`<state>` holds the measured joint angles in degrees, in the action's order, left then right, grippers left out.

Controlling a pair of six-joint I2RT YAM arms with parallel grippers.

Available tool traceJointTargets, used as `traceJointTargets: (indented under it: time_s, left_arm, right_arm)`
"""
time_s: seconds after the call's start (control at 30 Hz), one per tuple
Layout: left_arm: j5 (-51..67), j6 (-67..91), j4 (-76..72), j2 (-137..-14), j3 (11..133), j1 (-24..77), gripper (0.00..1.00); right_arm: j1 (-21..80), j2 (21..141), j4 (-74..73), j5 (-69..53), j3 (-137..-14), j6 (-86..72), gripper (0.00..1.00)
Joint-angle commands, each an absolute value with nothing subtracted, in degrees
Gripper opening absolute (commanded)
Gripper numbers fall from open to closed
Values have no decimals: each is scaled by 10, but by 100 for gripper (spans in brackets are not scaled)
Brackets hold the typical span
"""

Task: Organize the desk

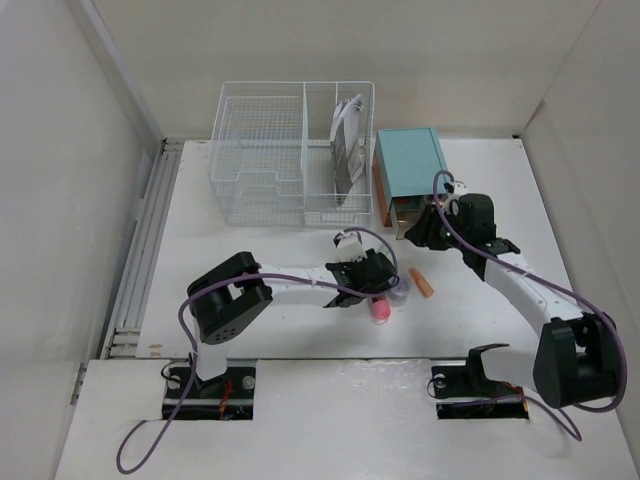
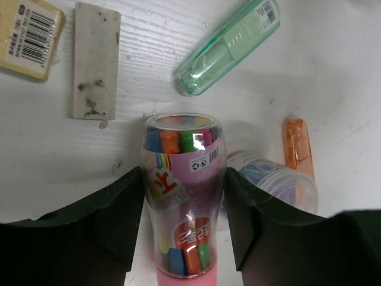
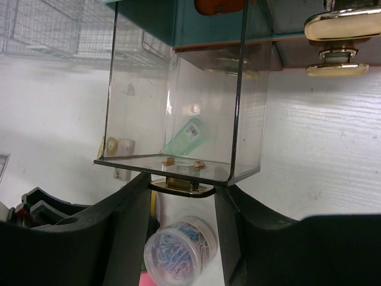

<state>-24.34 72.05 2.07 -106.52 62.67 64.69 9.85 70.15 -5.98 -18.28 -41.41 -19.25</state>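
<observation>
I should lift the tube with my left gripper, carry it outward over the clear drawer (image 1: 405,216), then lower it inside and release it, because that drawer is open and empty.
The white desk (image 1: 250,240) carries small loose items. My left gripper (image 1: 378,290) is low at the centre, its fingers pressed on both sides of a clear tube of coloured pens with a pink cap (image 2: 181,155), which lies on the desk (image 2: 333,83). My right gripper (image 1: 415,226) is at the front of the teal drawer box (image 1: 410,160). In the right wrist view its fingers (image 3: 134,208) are closed on the brass handle (image 3: 181,186) of a clear, empty drawer (image 3: 178,119) that is pulled out.
Beside the tube lie a round jar of paper clips (image 2: 280,182), a long orange plastic case (image 2: 297,146), a green correction-tape case (image 2: 229,47), a dirty white eraser (image 2: 95,59) and a yellow eraser (image 2: 30,36). A white wire basket (image 1: 290,150) holding papers stands at the back.
</observation>
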Motion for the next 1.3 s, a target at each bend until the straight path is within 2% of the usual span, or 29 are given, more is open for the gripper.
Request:
traceJointTargets:
  time_s: [0.0,0.3,0.4,0.47,0.5,0.63,0.8,1.17,1.27]
  left_arm:
    - [-247,688,112,-1081,639,657,48]
    - [-247,677,120,-1081,639,657,27]
    - [-247,677,125,-1076,639,657,25]
    - [-247,672,125,-1076,645,657,24]
    - [-247,671,125,-1076,645,657,19]
    - [-247,671,135,-1076,650,657,14]
    - [-247,671,135,-1061,643,657,0]
    - [-314,656,177,-949,651,678,0]
    - [-334,621,183,-927,671,679,0]
  right_arm:
    - [103,679,-63,-200,-415,-178,42]
    - [103,658,-118,-232,-415,-164,42]
    - [103,653,-131,-245,-415,-153,65]
    - [103,653,-138,-252,-420,-146,77]
    - [103,653,-145,-252,-420,-146,79]
    - [103,640,-164,-271,-425,-134,80]
    - [103,607,-233,-298,-445,-104,86]
    - [103,553,-343,-362,-498,-62,86]
    - [103,530,-343,-339,-531,-62,86]
